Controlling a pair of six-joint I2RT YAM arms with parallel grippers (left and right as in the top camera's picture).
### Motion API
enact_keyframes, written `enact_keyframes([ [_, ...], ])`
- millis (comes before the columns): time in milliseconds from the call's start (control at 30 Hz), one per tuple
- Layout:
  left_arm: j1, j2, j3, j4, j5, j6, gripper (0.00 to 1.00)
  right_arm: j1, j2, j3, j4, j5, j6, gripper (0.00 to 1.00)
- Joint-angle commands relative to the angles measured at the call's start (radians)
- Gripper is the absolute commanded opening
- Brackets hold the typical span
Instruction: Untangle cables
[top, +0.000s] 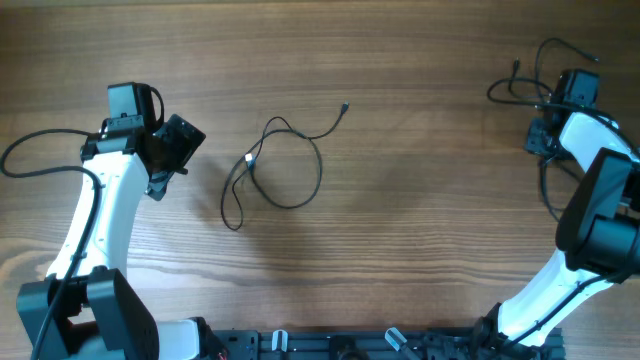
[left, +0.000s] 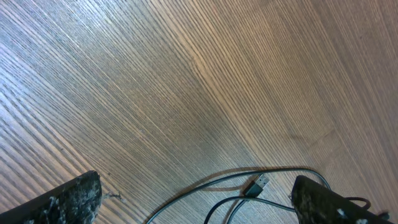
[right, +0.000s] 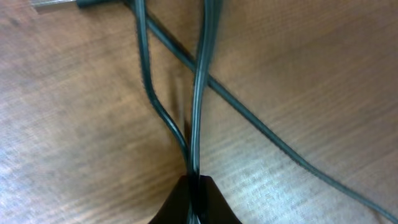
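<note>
My left gripper is higher than the thin black cable's strands (top: 247, 166) (left: 244, 197) beside the USB plug, and it needs to go down and over toward the loop, onto them.
A thin black cable (top: 285, 165) lies in a loose loop on the table's middle. Its silver-tipped USB plug (left: 256, 185) and two strands show between my left gripper's fingers in the left wrist view. My left gripper (top: 180, 150) (left: 196, 208) stands wide open just left of that loop and holds nothing. A second black cable (top: 525, 85) curls at the far right edge. There my right gripper (top: 543, 138) (right: 196, 199) has its jaws pinched together on two strands of this cable (right: 198, 93). A third strand crosses behind them on the wood.
The wooden table (top: 420, 200) stretches between the two arms. Thick black wires of the left arm (top: 40, 150) trail at the far left. The arm bases and a black rail (top: 380, 345) line the front edge.
</note>
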Motion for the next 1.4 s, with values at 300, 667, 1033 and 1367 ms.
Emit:
enact_keyframes([
  [300, 0.003, 0.011, -0.008, 0.0, 0.004, -0.01, 1.0, -0.013, -0.167, 0.116, -0.165, -0.525, -0.01, 0.99],
  [667, 0.003, 0.011, -0.008, 0.0, 0.004, -0.01, 1.0, 0.196, -0.166, 0.111, -0.152, -0.785, 0.142, 0.43],
  [1033, 0.003, 0.011, -0.008, 0.0, 0.004, -0.01, 1.0, 0.603, -0.159, 0.111, 0.047, -0.784, 0.331, 0.41],
  [1367, 0.005, 0.011, -0.007, -0.076, -0.005, 0.044, 1.0, 0.674, -0.158, 0.111, 0.056, -0.594, 0.556, 1.0],
])
